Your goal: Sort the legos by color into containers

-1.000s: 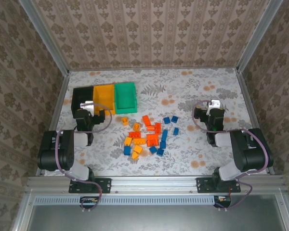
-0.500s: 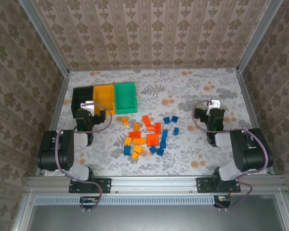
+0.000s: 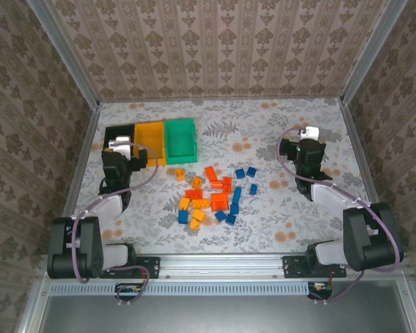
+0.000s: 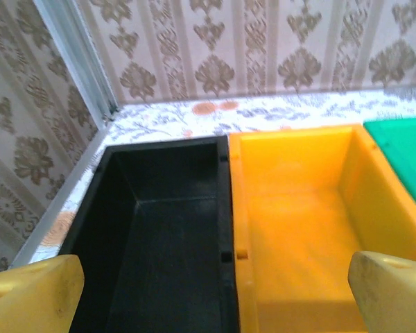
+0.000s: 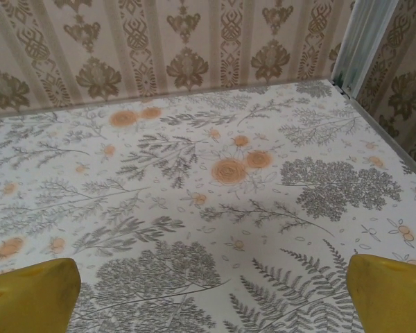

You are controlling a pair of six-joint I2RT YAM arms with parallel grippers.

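Observation:
My right gripper sweeps across the cloth and down astride the green bin's free side (image 3: 195, 141) next. That side stands toward my right gripper, unblocked by another bin.
The legos lie in a loose heap at mid table: red-orange ones (image 3: 219, 200), yellow-orange ones (image 3: 196, 216) and blue ones (image 3: 245, 173). The containers stand in a row at the far left: black (image 3: 116, 137), yellow-orange (image 3: 151, 139), green (image 3: 181, 137). My left gripper (image 3: 125, 154) hangs open at the near edge of the black bin (image 4: 159, 229) and yellow-orange bin (image 4: 298, 222), both empty, its yellow fingertips (image 4: 35, 291) wide apart. My right gripper (image 3: 304, 149) is open over bare tablecloth right of the heap, fingertips (image 5: 392, 291) spread, nothing between them.
The flowered tablecloth (image 5: 215, 173) runs to papered walls on three sides, with metal corner posts (image 5: 360, 41) at the back. A strip of green bin (image 4: 402, 152) shows at the right of the left wrist view. Open cloth lies between the heap and each arm.
Both arms have raised their grippers. The left gripper has risen straight up at the bins' near edge; the right one has shifted slightly farther back. Legos unmoved.

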